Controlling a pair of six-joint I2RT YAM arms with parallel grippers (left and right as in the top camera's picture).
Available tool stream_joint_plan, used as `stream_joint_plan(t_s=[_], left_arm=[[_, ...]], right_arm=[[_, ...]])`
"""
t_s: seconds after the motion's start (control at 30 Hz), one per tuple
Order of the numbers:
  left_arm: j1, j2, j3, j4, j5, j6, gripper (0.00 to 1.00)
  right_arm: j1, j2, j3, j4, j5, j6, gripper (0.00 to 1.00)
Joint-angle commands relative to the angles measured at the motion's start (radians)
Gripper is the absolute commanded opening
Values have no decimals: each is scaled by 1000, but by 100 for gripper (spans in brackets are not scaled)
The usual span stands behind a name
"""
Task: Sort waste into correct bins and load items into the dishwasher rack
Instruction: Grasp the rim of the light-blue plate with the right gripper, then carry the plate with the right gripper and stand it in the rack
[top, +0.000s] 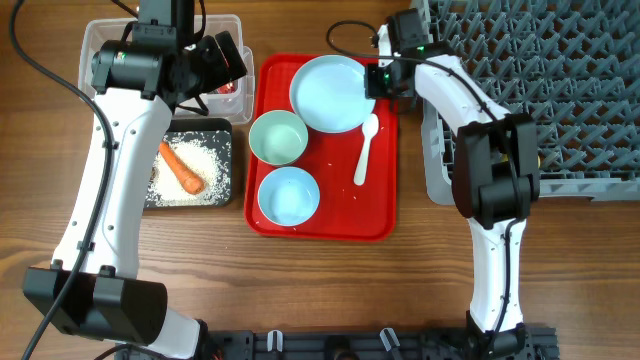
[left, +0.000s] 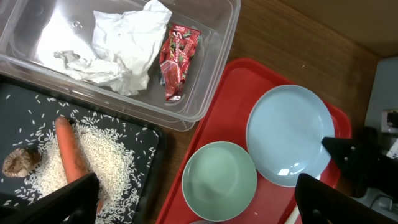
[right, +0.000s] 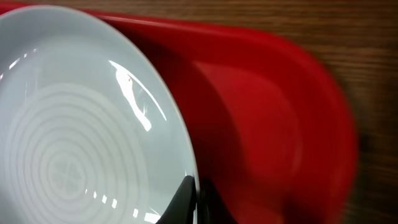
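Note:
The robot's right gripper needs to lift the plate (top: 330, 92) across next, tilt it upright and let go of it, because the rack's empty far rows are to the right in the overhead view.
The pale blue plate (top: 330, 92) lies at the back of the red tray, and my right gripper (top: 372, 80) is shut on its right rim. In the right wrist view the plate (right: 81, 124) fills the left, with the right gripper (right: 198, 199) pinching its edge. My left gripper (left: 202, 202) hangs open and empty above the clear tub's right end. A mint bowl (left: 219, 180) is below it. The clear tub (top: 95, 35) holds a crumpled tissue (left: 124, 46) and a red wrapper (left: 177, 59). The black tub (top: 200, 126) holds a carrot (left: 71, 158), rice (left: 106, 155) and a brown scrap (left: 18, 163).
The red tray (top: 375, 215) also carries a pale blue bowl (top: 288, 195) at the front and a white spoon (top: 365, 150) on its right side. The grey dishwasher rack (top: 560, 100) stands at the right, just beyond the tray's right edge.

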Motion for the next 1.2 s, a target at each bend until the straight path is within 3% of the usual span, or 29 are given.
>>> stream_joint_plan(t_s=[0.0, 0.33, 0.43, 0.67, 0.93, 1.17], left_arm=[[3, -3, 12, 1, -13, 1, 100], [3, -3, 12, 1, -13, 1, 100], [3, -3, 12, 1, -13, 1, 100], [3, -3, 12, 1, -13, 1, 100], [3, -3, 12, 1, -13, 1, 100], [3, -3, 12, 1, -13, 1, 100]], right_arm=[[-43, -53, 32, 4, 29, -19, 4], [-63, -343, 32, 26, 69, -71, 4], [-63, -415, 32, 39, 255, -70, 4], [-76, -493, 31, 68, 1103, -141, 4], [-261, -492, 31, 90, 1136, -201, 4], [-401, -487, 29, 66, 959, -204, 4]])
